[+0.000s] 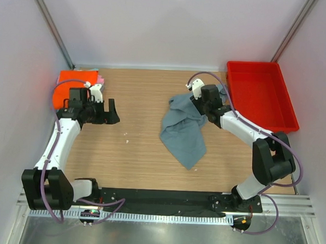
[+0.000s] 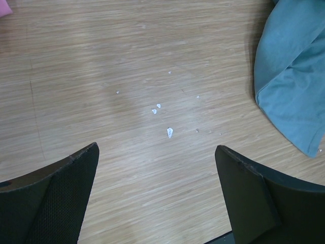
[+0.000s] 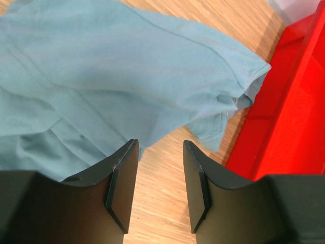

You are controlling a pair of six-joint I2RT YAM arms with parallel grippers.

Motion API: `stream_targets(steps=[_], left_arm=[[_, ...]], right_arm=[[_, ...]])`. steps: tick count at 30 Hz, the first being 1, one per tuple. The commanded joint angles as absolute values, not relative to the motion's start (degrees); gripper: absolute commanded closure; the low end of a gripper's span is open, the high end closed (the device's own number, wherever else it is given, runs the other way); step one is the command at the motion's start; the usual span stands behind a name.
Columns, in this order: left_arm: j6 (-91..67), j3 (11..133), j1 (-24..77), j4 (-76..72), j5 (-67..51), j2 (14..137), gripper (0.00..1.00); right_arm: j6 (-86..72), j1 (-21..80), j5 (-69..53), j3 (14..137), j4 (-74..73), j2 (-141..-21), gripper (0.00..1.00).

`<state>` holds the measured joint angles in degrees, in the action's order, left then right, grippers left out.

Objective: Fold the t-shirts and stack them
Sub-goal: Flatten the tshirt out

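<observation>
My right gripper is just above the grey-blue t-shirt's edge where its seam reaches bare wood, so it will lower onto that edge next, fingers open.
A grey-blue t-shirt [image 1: 183, 129] lies crumpled on the wooden table, right of centre. It fills the top of the right wrist view [image 3: 117, 76] and shows at the right edge of the left wrist view [image 2: 297, 76]. My right gripper [image 1: 199, 105] hovers at its upper right edge, jaws open and empty [image 3: 160, 152]. An orange t-shirt [image 1: 72, 84] lies folded at the far left, with a pink one [image 1: 100, 80] peeking out beside it. My left gripper [image 1: 113, 111] is open and empty over bare wood [image 2: 157, 162], just right of the orange shirt.
A red plastic bin [image 1: 260, 94] stands at the back right, close to the right gripper, and shows in the right wrist view [image 3: 289, 101]. Small white scraps [image 2: 162, 119] lie on the wood between the grippers. White walls enclose the table on three sides.
</observation>
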<state>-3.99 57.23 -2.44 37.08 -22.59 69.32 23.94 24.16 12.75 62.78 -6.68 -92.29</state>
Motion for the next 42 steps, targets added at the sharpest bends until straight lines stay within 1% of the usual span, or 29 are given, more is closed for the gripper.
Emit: stream_targets(steps=[1,5,8,9,11,19,23,42], left_arm=[[-3.3,57.7,-2.9,36.1,-24.4,69.3,0.04],[-3.3,57.7,-2.9,36.2,-24.4,69.5,0.04],[-3.3,57.7,-2.9,36.6,-24.3,69.2,0.04],[-3.2,57.7,-2.9,36.6,-24.1,69.0,0.04],[-3.0,57.4,-2.9,36.6,-23.9,68.5,0.04],[-3.1,57.5,-2.9,36.2,-24.0,69.7,0.04],[-3.1,57.3,-2.9,36.2,-23.7,69.5,0.04],[-3.1,56.9,-2.8,35.9,-23.4,68.9,0.04]], right_arm=[[23.6,23.8,11.6,58.9,-1.9,-91.6,0.54],[20.4,22.7,9.3,60.5,-4.3,-94.0,0.57],[13.2,18.9,2.9,63.8,-7.6,-95.8,0.57],[11.5,17.8,-1.7,64.5,-8.3,-96.2,0.57],[7.8,14.7,-4.4,65.2,-9.6,-96.7,0.57],[5.5,11.0,-12.8,64.6,-8.2,-96.7,0.57],[5.0,10.4,-19.9,63.1,-7.2,-96.4,0.57],[3.6,8.8,-24.5,64.8,-6.5,-100.5,0.58]])
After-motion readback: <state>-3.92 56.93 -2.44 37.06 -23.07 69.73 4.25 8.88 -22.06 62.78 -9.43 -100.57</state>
